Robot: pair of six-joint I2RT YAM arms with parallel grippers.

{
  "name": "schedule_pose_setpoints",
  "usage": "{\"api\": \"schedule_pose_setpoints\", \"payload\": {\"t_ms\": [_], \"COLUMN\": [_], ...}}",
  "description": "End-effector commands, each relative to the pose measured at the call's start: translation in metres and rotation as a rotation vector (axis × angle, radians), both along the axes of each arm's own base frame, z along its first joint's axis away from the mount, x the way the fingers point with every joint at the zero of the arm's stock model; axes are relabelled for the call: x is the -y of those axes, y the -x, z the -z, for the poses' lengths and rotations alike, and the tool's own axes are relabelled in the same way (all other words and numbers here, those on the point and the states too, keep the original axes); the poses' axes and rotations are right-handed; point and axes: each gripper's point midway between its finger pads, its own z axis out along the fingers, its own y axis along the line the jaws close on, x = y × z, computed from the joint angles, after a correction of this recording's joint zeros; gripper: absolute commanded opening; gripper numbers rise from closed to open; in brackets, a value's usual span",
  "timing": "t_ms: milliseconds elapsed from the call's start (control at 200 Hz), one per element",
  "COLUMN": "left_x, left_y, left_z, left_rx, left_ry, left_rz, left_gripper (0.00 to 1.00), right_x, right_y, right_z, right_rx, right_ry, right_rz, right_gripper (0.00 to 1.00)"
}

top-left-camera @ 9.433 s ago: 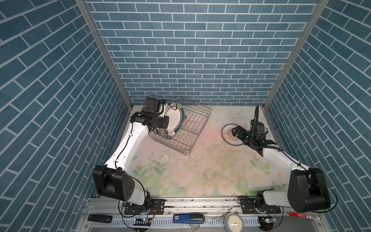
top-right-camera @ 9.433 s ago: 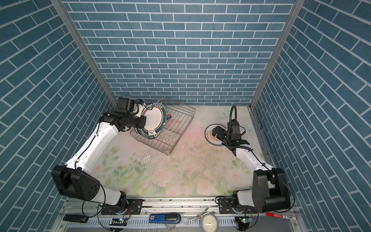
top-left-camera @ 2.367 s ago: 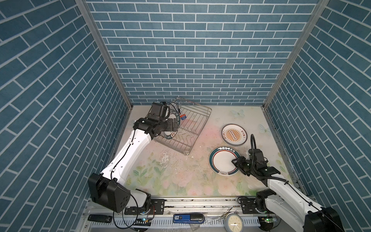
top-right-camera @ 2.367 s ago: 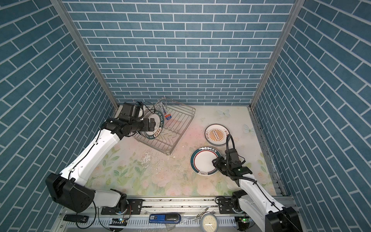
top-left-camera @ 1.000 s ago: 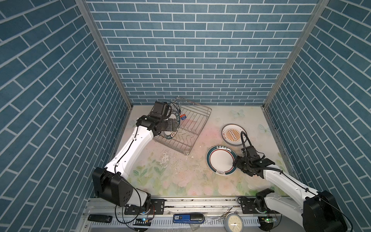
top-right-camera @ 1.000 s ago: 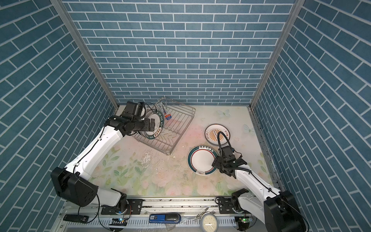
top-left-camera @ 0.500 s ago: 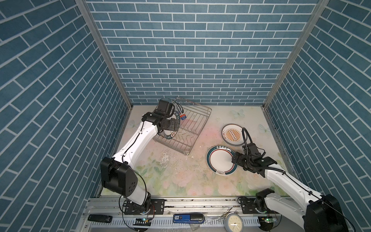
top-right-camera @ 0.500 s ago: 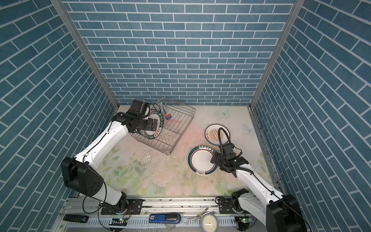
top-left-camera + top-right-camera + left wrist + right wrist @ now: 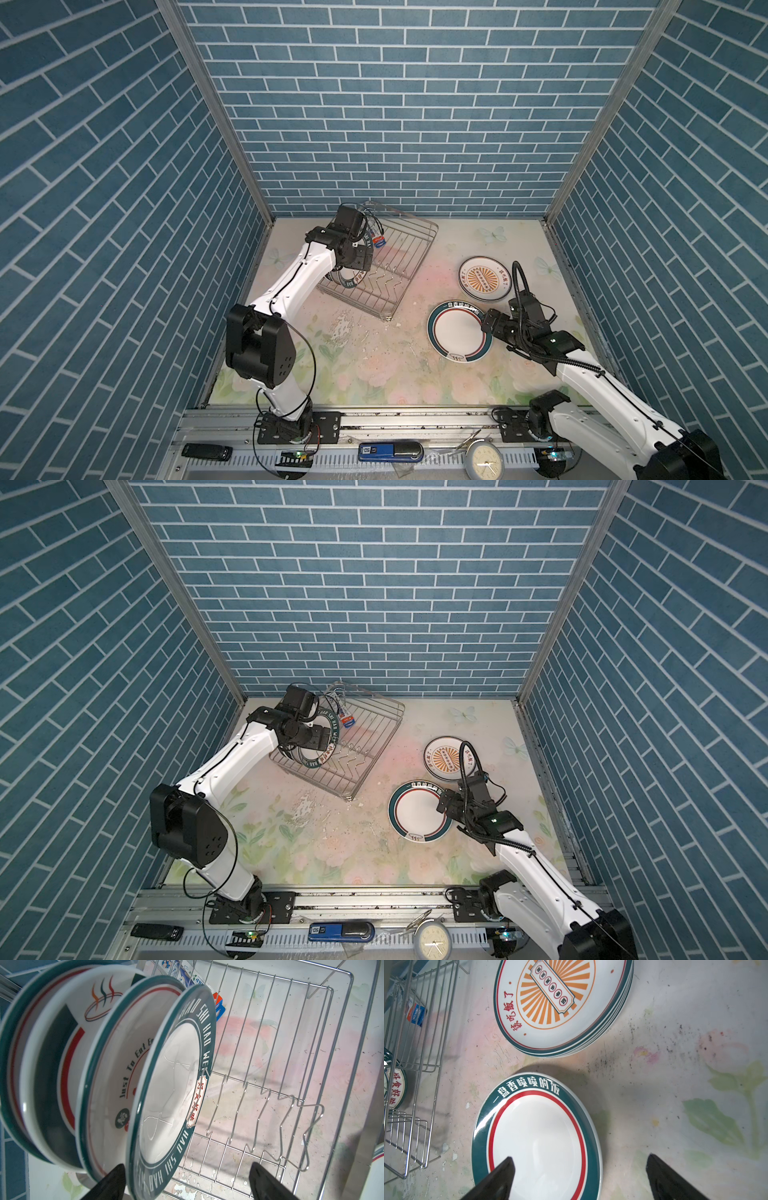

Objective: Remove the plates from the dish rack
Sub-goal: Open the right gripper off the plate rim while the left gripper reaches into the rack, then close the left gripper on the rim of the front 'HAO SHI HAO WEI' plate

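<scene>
The robot's left gripper should next shift toward the row of upright plates and come down onto the lettered front plate's rim (image 9: 132, 1140), since that plate stands outermost beside empty rack slots.
The silver wire dish rack (image 9: 409, 253) (image 9: 372, 725) stands at the back left. Several plates stand upright in it, seen in the left wrist view; the front plate (image 9: 172, 1088) has a dark teal lettered rim. My left gripper (image 9: 187, 1183) (image 9: 358, 262) is open, its fingers either side of that plate's rim, gripping nothing. A plate with a teal rim and red ring (image 9: 537, 1138) (image 9: 457, 336) lies flat on the table. My right gripper (image 9: 581, 1176) (image 9: 444, 804) is open over its edge. A stack of sunburst plates (image 9: 562, 1001) (image 9: 446, 757) lies beyond.
A small blue and white packet (image 9: 219, 1004) hangs at the rack's back. Blue brick walls close in three sides. On the front rail lie a round clock face (image 9: 484, 461), a blue device (image 9: 388, 452) and a black remote (image 9: 207, 451). The flowered tabletop (image 9: 374, 374) has chipped patches.
My right gripper has opened wide and let go of the red-ringed plate, which now lies flat. My left gripper has shifted a little at the rack, to the front plate's rim.
</scene>
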Motion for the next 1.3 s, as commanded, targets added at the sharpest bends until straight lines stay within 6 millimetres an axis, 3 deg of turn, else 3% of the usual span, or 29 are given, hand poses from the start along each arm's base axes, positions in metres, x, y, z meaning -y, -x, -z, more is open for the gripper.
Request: {"api": "schedule_pose_setpoints", "payload": {"t_ms": [0,170,325,805,1295], "left_x": [-0.008,-0.016,-0.009,-0.010,-0.020], "left_y": [-0.005,-0.008,-0.018,-0.028,-0.031], "left_z": [0.000,0.003,-0.003,0.010,0.024], "left_rx": [-0.014,-0.032,-0.024,-0.063,-0.114], "left_ry": [-0.010,-0.026,-0.010,-0.034,0.003], "left_rz": [-0.026,-0.065,-0.059,-0.050,-0.077], "left_gripper": [0.91,0.87,0.80,0.64,0.29], "right_x": [-0.001,-0.004,-0.005,-0.008,-0.017], "right_y": [0.003,0.003,0.003,0.009,0.005], "right_z": [0.007,0.009,0.010,0.006,0.001], "right_rx": [-0.004,-0.005,-0.007,0.005,0.019], "right_ry": [0.014,-0.001,-0.005,-0.038,-0.075], "right_rz": [-0.024,-0.031,-0.036,-0.055,-0.079], "right_gripper": [0.99,0.99,0.99,0.99,0.99]}}
